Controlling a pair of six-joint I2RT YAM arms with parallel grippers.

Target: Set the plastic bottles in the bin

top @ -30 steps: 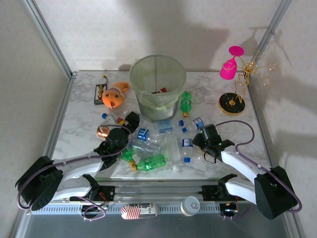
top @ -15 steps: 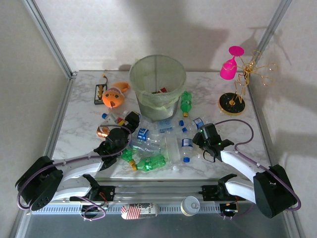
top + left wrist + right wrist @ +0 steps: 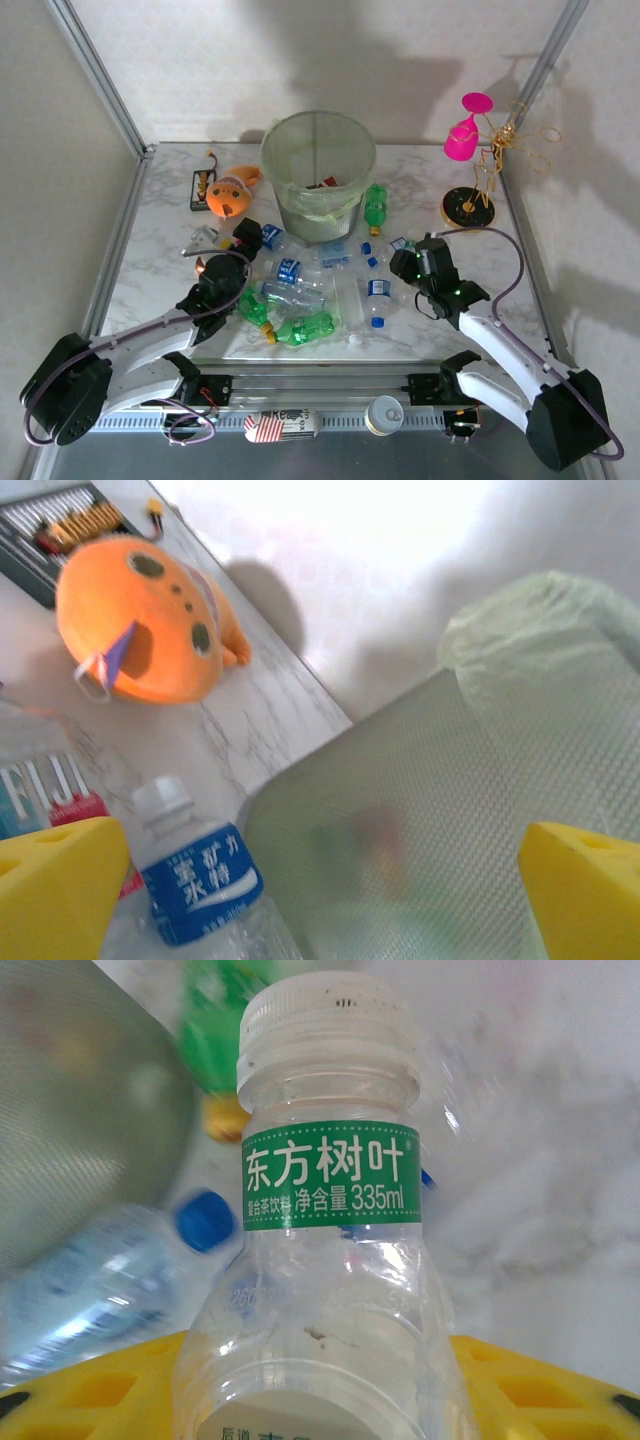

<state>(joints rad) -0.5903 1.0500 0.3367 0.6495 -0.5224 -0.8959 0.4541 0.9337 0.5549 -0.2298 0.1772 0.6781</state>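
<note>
The bin's opening [image 3: 318, 160] is higher and outward of my right gripper. I will next lift the clear bottle up and outward past the bin's rim and release it.
Several plastic bottles lie in front of the bin [image 3: 300, 215]: green ones [image 3: 310, 327], clear ones [image 3: 290, 295] and some with blue labels [image 3: 378, 295]. Another green bottle [image 3: 375, 208] rests by the bin's right side. My right gripper [image 3: 408, 262] [image 3: 320, 1380] is shut on a clear bottle [image 3: 330, 1260] with a white cap and a green label, held cap forward. My left gripper [image 3: 250, 238] [image 3: 320, 880] stands wide open, facing the bin's wall [image 3: 420, 810]. A blue-labelled bottle [image 3: 195, 875] lies just inside its left finger [image 3: 60, 885].
An orange plush toy [image 3: 230, 193] [image 3: 140, 620] and a black pack [image 3: 203, 187] lie left of the bin. A pink goblet [image 3: 462, 135] hangs on a gold wire stand [image 3: 470, 205] at the back right. Two cans [image 3: 385, 412] sit on the near rail.
My right gripper has closed on the clear bottle and risen a little toward the back right. My left gripper has drawn back to the left, still wide open.
</note>
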